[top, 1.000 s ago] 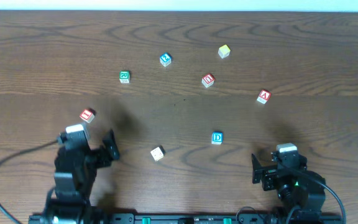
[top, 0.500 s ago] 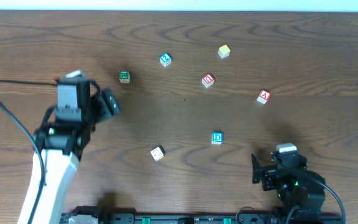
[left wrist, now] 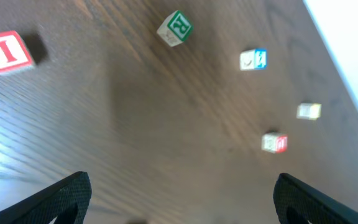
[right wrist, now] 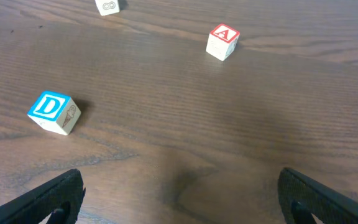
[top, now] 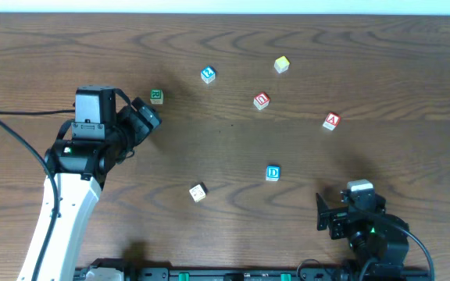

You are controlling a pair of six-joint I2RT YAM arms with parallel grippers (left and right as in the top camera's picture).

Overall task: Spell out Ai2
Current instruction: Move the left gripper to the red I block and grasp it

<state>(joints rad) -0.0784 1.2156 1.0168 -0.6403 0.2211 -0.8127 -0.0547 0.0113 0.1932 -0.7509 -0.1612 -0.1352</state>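
Observation:
I will next swing my left gripper over toward the left in its wrist view, turn it and lower it onto the red I cube [left wrist: 5, 51], because the cube is below the gripper that way.
The red I cube [left wrist: 5, 51] lies at the upper left of the left wrist view; in the overhead view the left arm hides it. The red A cube [top: 331, 121] lies at the right and shows in the right wrist view [right wrist: 222, 41]. The blue-framed 2 cube [top: 208, 74] lies at the back middle, its character too small to read, and shows in the left wrist view [left wrist: 253, 60]. My left gripper [top: 137, 127] is open and empty above the table [left wrist: 182, 199], just right of the I cube. My right gripper [top: 350, 204] is open and empty at the front right [right wrist: 179, 193].
A green R cube [top: 156, 96] lies just beyond the left gripper. A red cube with a rounder character [top: 262, 101], a yellow cube [top: 281, 64], a blue D cube [top: 273, 173] and a beige cube [top: 198, 192] lie scattered on the wooden table [top: 412, 70].
My left arm has swung from the front left edge out over the table and now covers the red I cube in the overhead view. The right arm and the cubes have not moved.

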